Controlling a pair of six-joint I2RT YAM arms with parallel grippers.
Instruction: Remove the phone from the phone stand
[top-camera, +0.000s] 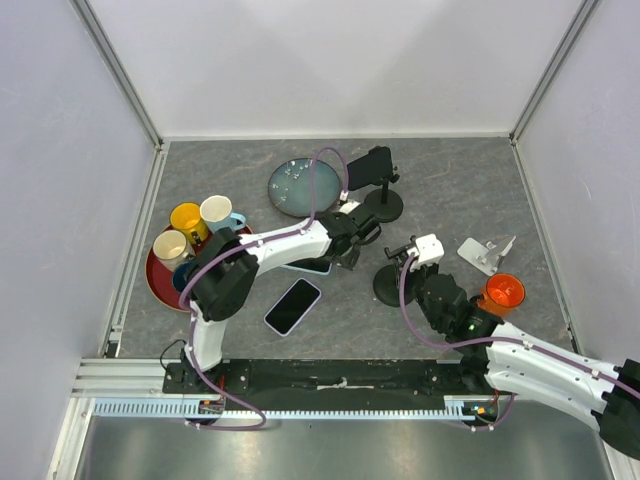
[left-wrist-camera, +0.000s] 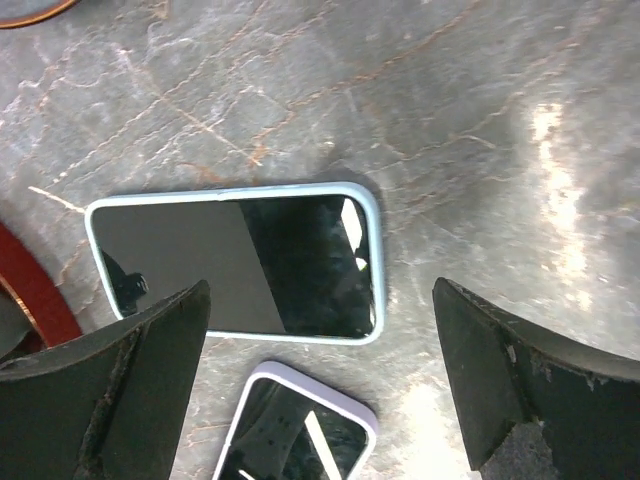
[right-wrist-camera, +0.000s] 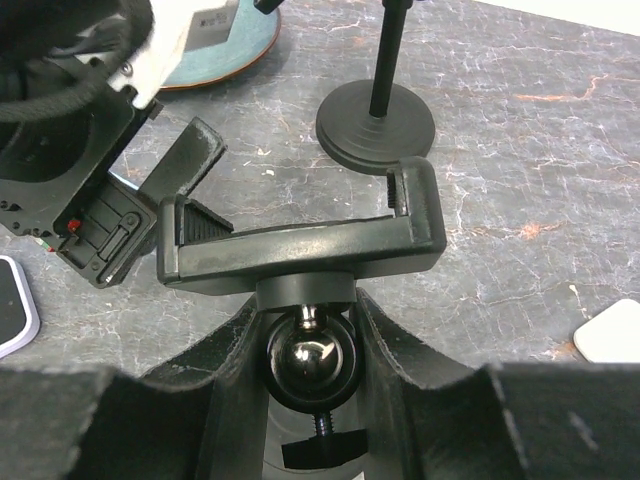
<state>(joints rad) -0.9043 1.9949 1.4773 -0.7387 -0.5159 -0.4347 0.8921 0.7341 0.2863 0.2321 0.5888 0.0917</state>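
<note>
Next, my right gripper will carry the stand outward and to the right in the top view, to the bare tabletop beyond the white holder, because the stand's clamp is empty.
A phone in a light-blue case (left-wrist-camera: 235, 265) lies flat on the table; in the top view it (top-camera: 312, 266) is partly under my left arm. A phone in a lavender case (left-wrist-camera: 300, 430) lies flat nearer the front (top-camera: 292, 306). My left gripper (left-wrist-camera: 320, 335) is open and empty, hovering above both phones (top-camera: 358, 243). My right gripper (right-wrist-camera: 312, 365) is shut on the ball joint of a black phone stand (right-wrist-camera: 300, 245), whose clamp is empty. That stand's base (top-camera: 388, 288) sits mid-table, with my right gripper (top-camera: 408, 262) on it.
A second black stand (top-camera: 381, 190) stands at the back; its base also shows in the right wrist view (right-wrist-camera: 375, 125). A teal plate (top-camera: 305, 187), a red tray (top-camera: 158, 280) with several mugs, an orange cup (top-camera: 503, 292) and a white holder (top-camera: 485, 255) lie around.
</note>
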